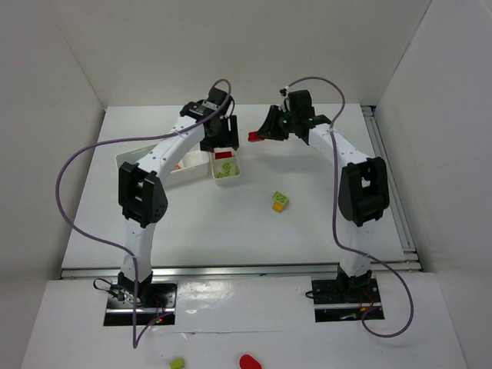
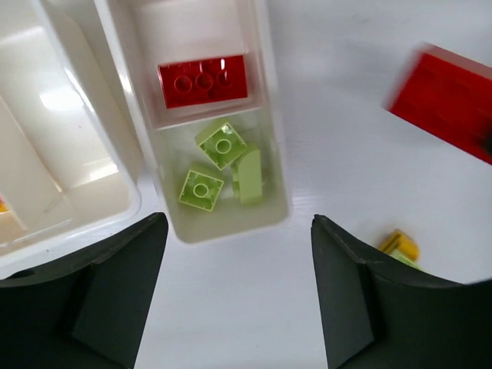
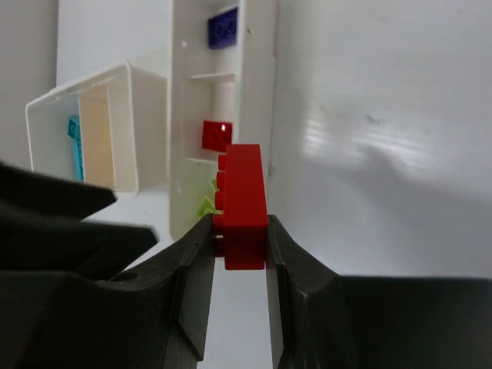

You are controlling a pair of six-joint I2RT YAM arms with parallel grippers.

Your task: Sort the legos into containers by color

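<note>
My right gripper brings the matching lego over the red brick's compartment (image 1: 223,153) (image 3: 214,115) next, then lowers and releases it. The compartment is below the gripper and to its left in the top view.
My left gripper (image 2: 238,296) hangs open and empty over the near end of the narrow tray (image 2: 270,115). That tray holds a red brick (image 2: 204,80) in one compartment and three lime green bricks (image 2: 223,144) in the end one. My right gripper (image 3: 240,231) is shut on a red brick (image 3: 244,204), held in the air just right of the narrow tray (image 1: 225,183). A dark blue-purple brick (image 3: 223,29) lies in the tray's far compartment. The wider tray (image 3: 146,115) holds cyan bricks (image 3: 74,142). A yellow and green clump (image 1: 280,202) lies loose on the table.
White walls close in the table at the left, back and right. The wider tray (image 1: 127,161) sits partly under the left arm. A green piece (image 1: 177,362) and a red piece (image 1: 249,361) lie on the shelf in front of the arm bases.
</note>
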